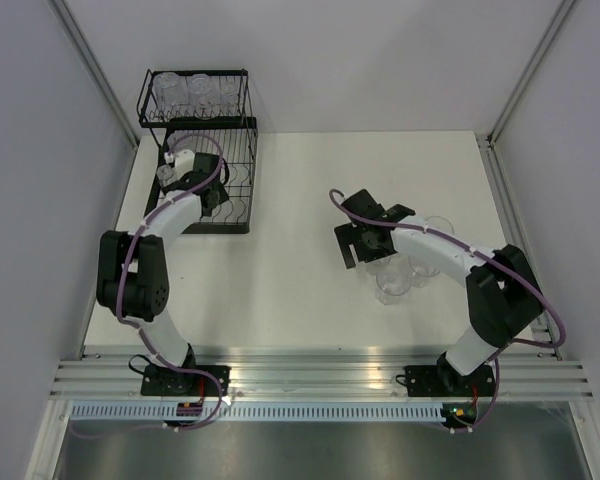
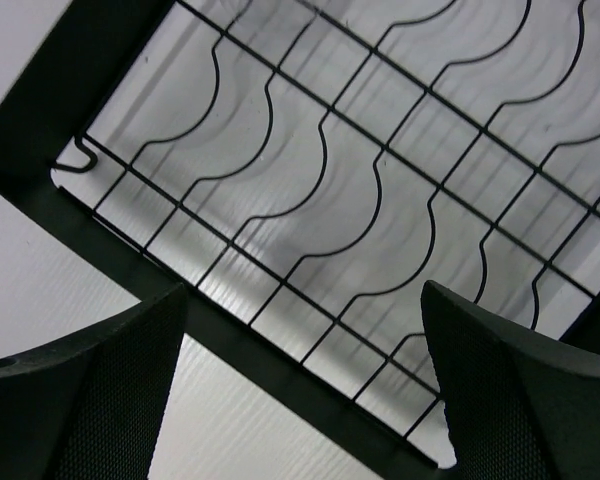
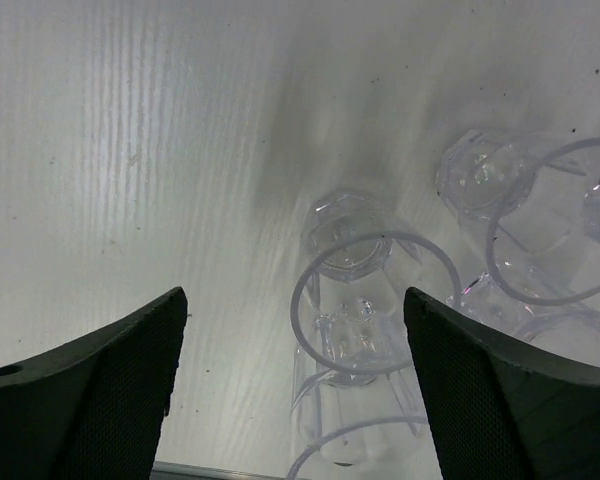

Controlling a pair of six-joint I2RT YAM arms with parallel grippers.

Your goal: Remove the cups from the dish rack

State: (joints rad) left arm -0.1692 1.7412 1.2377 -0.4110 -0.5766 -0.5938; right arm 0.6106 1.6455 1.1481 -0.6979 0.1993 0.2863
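Note:
Only rack wires lie under my left gripper, so it should next move outward and across onto the lower shelf's cup (image 1: 167,175), to its left in the top view.
The black wire dish rack (image 1: 238,170) stands at the table's far left, and several clear cups (image 1: 192,92) sit in its upper tier. My left gripper (image 1: 173,165) hangs over the lower tier. In the left wrist view this gripper (image 2: 302,300) is open above the rack's curved wires (image 2: 370,190), with nothing between its fingers. My right gripper (image 1: 358,252) is at mid table, beside a cluster of cups (image 1: 395,278). It is open (image 3: 295,300), and an upright clear cup (image 3: 375,300) stands on the table between its fingers, nearer the right one.
More clear cups (image 3: 540,220) stand close together on the table right of the right gripper, and another (image 3: 370,450) just below it. The rack's black base tray edge (image 2: 310,385) runs under the left fingers. White walls enclose the table on three sides.

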